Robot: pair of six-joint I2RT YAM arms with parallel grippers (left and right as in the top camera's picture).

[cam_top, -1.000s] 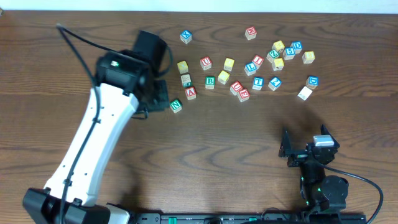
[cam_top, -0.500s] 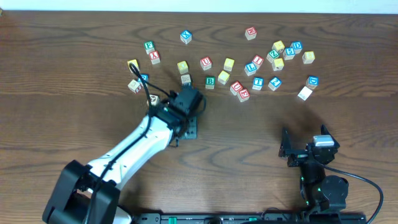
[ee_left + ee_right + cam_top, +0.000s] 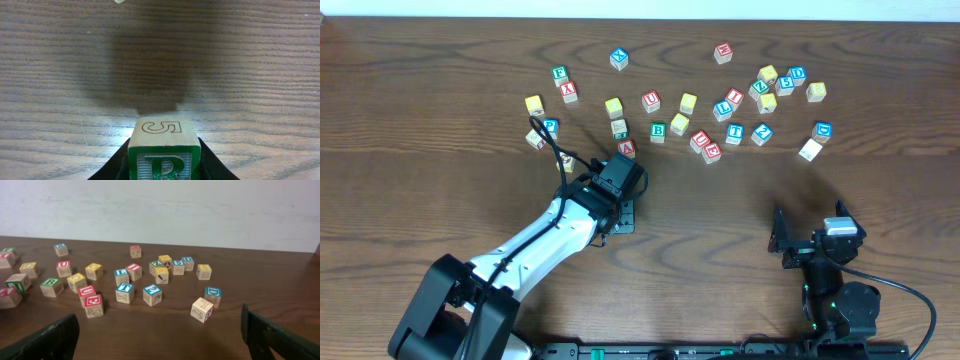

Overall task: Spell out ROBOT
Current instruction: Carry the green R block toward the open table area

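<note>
The left gripper lowers the wooden block straight onto the bare table just below and releases next, since the table there is clear of other blocks.
My left gripper is shut on a wooden block that has a green R on one face and a 5 on another. It holds the block low over bare table, just in front of the block cluster. In the overhead view the left gripper hides the block. Loose letter blocks lie behind it, among them a green B, a blue T and a red U. My right gripper is open and empty, and it also shows at the front right in the overhead view.
A red A block sits just behind my left gripper. More blocks lie at the far left and far right. A white block is the one nearest my right gripper. A pale wall stands behind the table.
My left arm, already holding the green block, lowered it and carried it a little toward the front. The right arm has not moved.
</note>
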